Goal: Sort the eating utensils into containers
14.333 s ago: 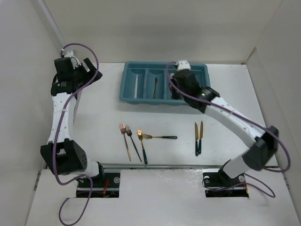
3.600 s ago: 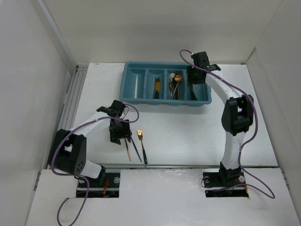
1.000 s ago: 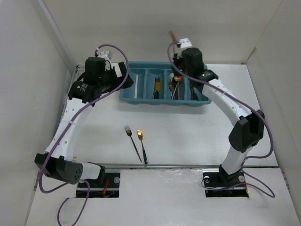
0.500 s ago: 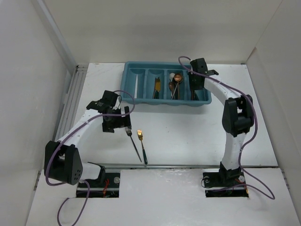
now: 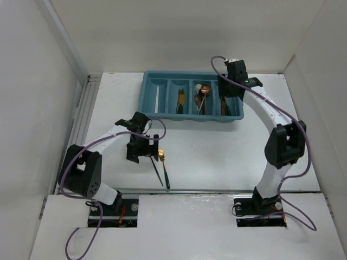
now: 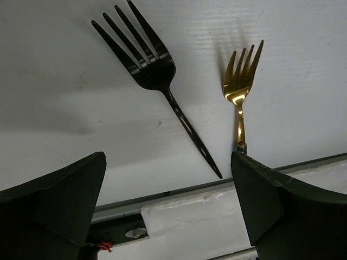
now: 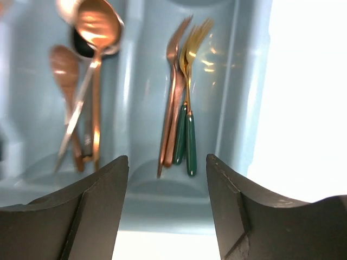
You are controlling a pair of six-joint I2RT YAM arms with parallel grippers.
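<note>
I should bring my left gripper down onto the narrow neck of the black fork next, because that fork lies flat and clear of the gold one.
Two forks lie near the table's front edge: a black fork [image 5: 158, 174] [image 6: 157, 81] and a gold fork [image 5: 165, 172] [image 6: 239, 92] with a dark handle. My left gripper [image 5: 142, 150] [image 6: 167, 157] hovers open just above the black fork, touching neither. The teal tray [image 5: 184, 117] [image 7: 246, 81] holds knives [image 5: 180, 101] in its left compartments, spoons [image 5: 201, 97] [image 7: 92, 32] in the third, and forks [image 5: 223, 105] [image 7: 184, 108] in the rightmost. My right gripper [image 5: 229, 89] [image 7: 165, 160] is open over that rightmost compartment, with nothing between its fingers.
A metal rail [image 6: 162, 189] runs along the table's front edge just beyond the fork handles. White walls close in the table on the left, right and back. The tray stands at the back centre.
My right gripper has opened over the tray's rightmost compartment. My left gripper has moved right and nearer, over the head of the black fork.
</note>
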